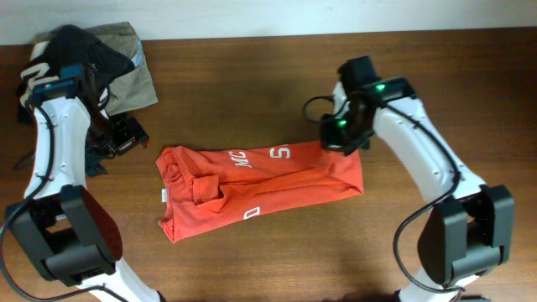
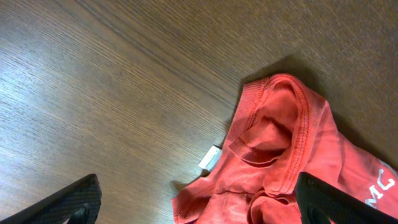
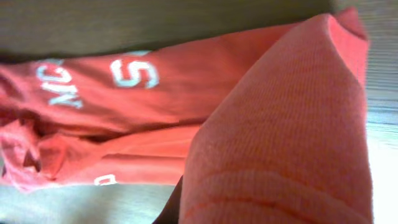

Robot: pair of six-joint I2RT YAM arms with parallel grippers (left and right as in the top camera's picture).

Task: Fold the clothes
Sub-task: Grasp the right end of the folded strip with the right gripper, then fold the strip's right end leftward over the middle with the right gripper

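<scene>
The shirt lies long, so the robot's right gripper will next move back and to the left in the overhead view, over the shirt's middle [image 1: 280, 179] [image 3: 149, 127], to let go of the shirt's hem.
The red-orange T-shirt [image 1: 260, 189] lies crumpled and partly folded lengthwise on the wooden table, collar to the left, with white letters showing. My right gripper [image 1: 340, 138] is at the shirt's upper right corner, shut on its hem. In the right wrist view the lifted cloth [image 3: 280, 143] fills the foreground and hides the fingers, except for a dark sliver [image 3: 176, 205]. My left gripper [image 1: 126, 134] hovers just left of the shirt. It is open and empty [image 2: 199, 208], fingers wide apart over the collar [image 2: 280, 130] and a white label [image 2: 210, 158].
A black garment with white letters [image 1: 63, 46] and a khaki-olive garment [image 1: 134, 71] are piled at the table's back left corner, close behind my left arm. Bare wood [image 1: 252, 92] surrounds the shirt.
</scene>
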